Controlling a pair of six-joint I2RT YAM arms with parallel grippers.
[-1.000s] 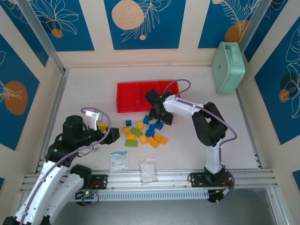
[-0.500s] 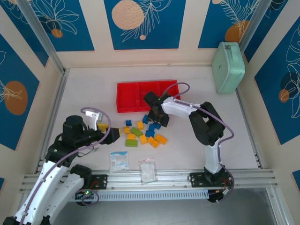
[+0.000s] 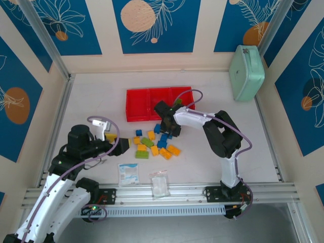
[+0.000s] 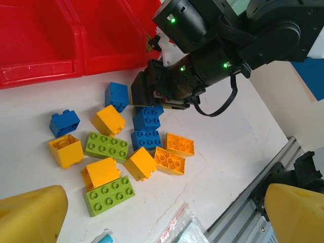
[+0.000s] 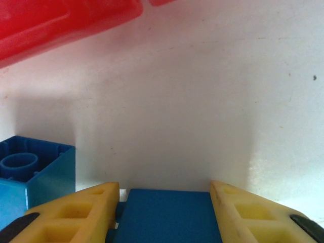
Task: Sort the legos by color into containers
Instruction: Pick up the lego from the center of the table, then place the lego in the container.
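The tray's middle section [image 3: 157, 96] lies outward, past the tray's front side; my right gripper will raise the blue brick, carry it outward over that section and release it.
Yellow, blue and lime green bricks [image 3: 152, 142] lie scattered on the white table just in front of the red three-compartment tray [image 3: 136, 109]. My right gripper [image 3: 164, 125] is low at the cluster's far edge, beside the tray's front wall [image 5: 61, 20]. Its yellow fingers [image 5: 76, 215] sit snug on both sides of a blue brick [image 5: 169, 215]. Another blue brick [image 5: 30, 172] stands just to its left. My left gripper [image 3: 115, 143] hovers open at the cluster's left with nothing between its fingers [image 4: 35, 215]; it looks over green [image 4: 108, 195], yellow [image 4: 140, 163] and blue [image 4: 146, 138] bricks.
Two clear packets [image 3: 128, 173] [image 3: 160, 183] lie near the front rail. A mint-green case [image 3: 246, 72] stands at the back right. The right arm's dark wrist [image 4: 192, 61] hangs over the bricks nearest the tray [image 4: 40, 76].
My right gripper has moved down a little and closed on a blue brick. The left arm has not moved.
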